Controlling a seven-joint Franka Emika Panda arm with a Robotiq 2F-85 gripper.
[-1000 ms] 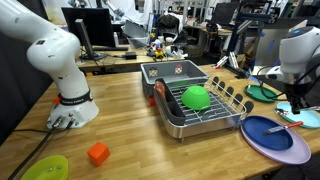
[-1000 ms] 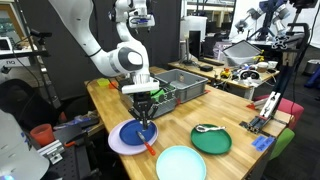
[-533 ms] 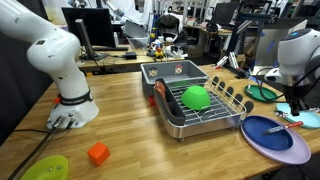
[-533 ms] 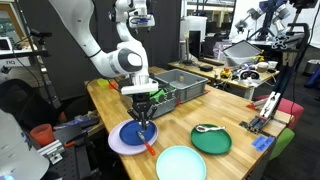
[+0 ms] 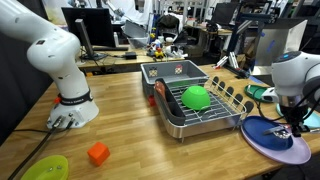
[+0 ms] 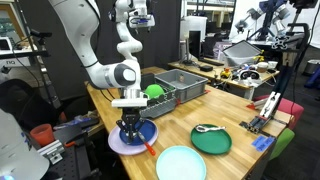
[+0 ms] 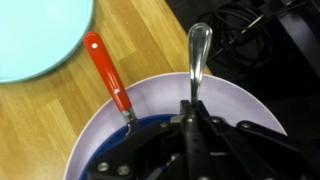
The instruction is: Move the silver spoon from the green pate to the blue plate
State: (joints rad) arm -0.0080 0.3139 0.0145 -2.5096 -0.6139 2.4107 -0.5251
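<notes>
I should lower my gripper and move it further over the blue plate [image 5: 270,133] [image 7: 148,137] beside the red-handled utensil before it opens, because the spoon's handle reaches past the plate's rim.
My gripper [image 7: 192,122] is shut on a silver utensil whose slim handle [image 7: 199,50] sticks out past the fingertips. It sits low over the blue-purple plate [image 7: 150,105] [image 6: 117,144] [image 5: 262,136], also in both exterior views. The gripper shows there too [image 6: 131,130] [image 5: 298,128]. A red-handled utensil [image 7: 107,75] lies across the plate's rim [image 6: 150,148]. The green plate [image 6: 212,143] stands further along the table with a silver spoon [image 6: 208,128] lying on it; it also shows in an exterior view [image 5: 262,92].
A light cyan plate [image 6: 180,163] lies beside the blue one [image 7: 40,35]. A dish rack [image 5: 205,117] holds a green bowl [image 5: 196,97], with a grey bin [image 5: 172,72] behind. An orange block [image 5: 97,153] and a yellow-green plate [image 5: 45,168] lie near the table's edge.
The arm has swung down and the gripper has dropped from above the blue plate to just over its surface, still shut on the silver utensil.
</notes>
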